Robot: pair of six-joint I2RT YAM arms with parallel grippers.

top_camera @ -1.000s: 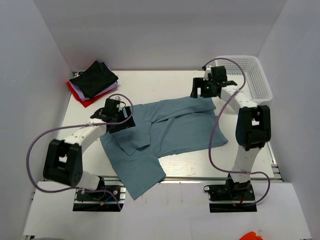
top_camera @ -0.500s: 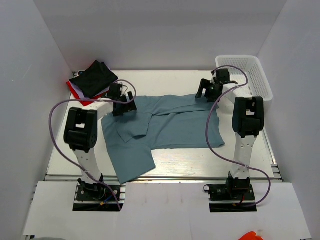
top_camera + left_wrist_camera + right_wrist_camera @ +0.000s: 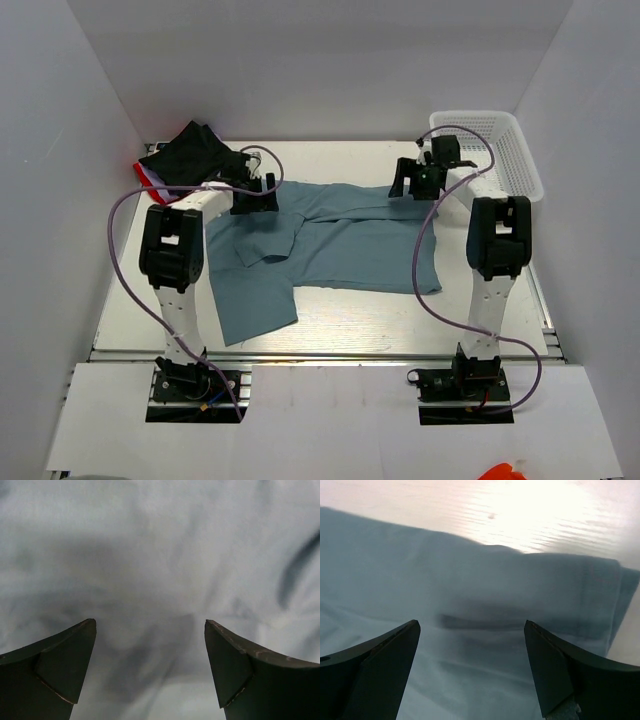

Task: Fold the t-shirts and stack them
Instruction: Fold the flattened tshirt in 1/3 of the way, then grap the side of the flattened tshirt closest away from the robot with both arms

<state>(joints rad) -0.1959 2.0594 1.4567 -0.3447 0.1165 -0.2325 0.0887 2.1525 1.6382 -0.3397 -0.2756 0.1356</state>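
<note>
My left gripper will next move back toward the base, onto the near corner of the t-shirt's jutting part [image 3: 228,339], because that part sticks out past the near edge of the rest of the t-shirt.
The dusty blue-teal t-shirt [image 3: 340,245] lies spread across the table, partly folded, one part hanging down toward the front left. My left gripper [image 3: 256,195] is open just above its far left edge; its cloth [image 3: 150,570] fills the left wrist view. My right gripper [image 3: 415,185] is open above the far right corner, where the hem [image 3: 600,595] shows against the table. A black t-shirt [image 3: 190,155] lies on top of the red and purple ones [image 3: 148,178] at the far left corner.
A white mesh basket [image 3: 495,150] stands at the far right corner. White walls close in the left, back and right sides. Purple cables loop from both arms over the table.
The left arm reached farther back as the teal shirt slid toward the far edge. The jaws stand open over the cloth now.
</note>
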